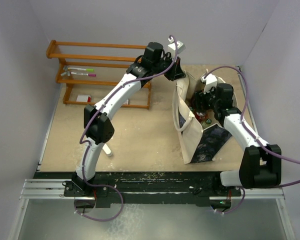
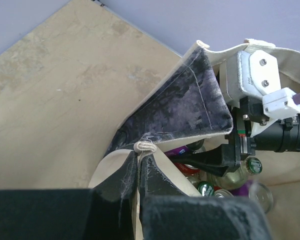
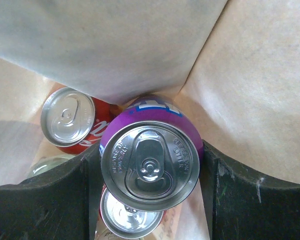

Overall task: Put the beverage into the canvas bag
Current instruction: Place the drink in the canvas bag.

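My right gripper still holds the purple can too high, so it needs to lower first and then open to get the can between the red can and the canvas bag's side.
The cream canvas bag (image 1: 192, 142) stands upright at the right of the table, its dark printed side (image 2: 180, 110) facing the left wrist camera. My left gripper (image 2: 139, 167) is shut on the bag's rim at a stitched seam and holds the mouth open. My right gripper (image 3: 150, 167) is down inside the bag, shut on the beverage, a purple can (image 3: 150, 150) seen from above, with a finger pressed against each side. In the top view the right gripper (image 1: 204, 102) sits within the bag's mouth, and the left gripper (image 1: 178, 74) is at its far rim.
Other drinks lie in the bag: a red can (image 3: 70, 120), another can (image 3: 130, 215) under the purple one, and green-capped bottles (image 2: 253, 165). A wooden rack (image 1: 100, 60) with markers (image 1: 82, 74) stands at the back left. White walls close in the table.
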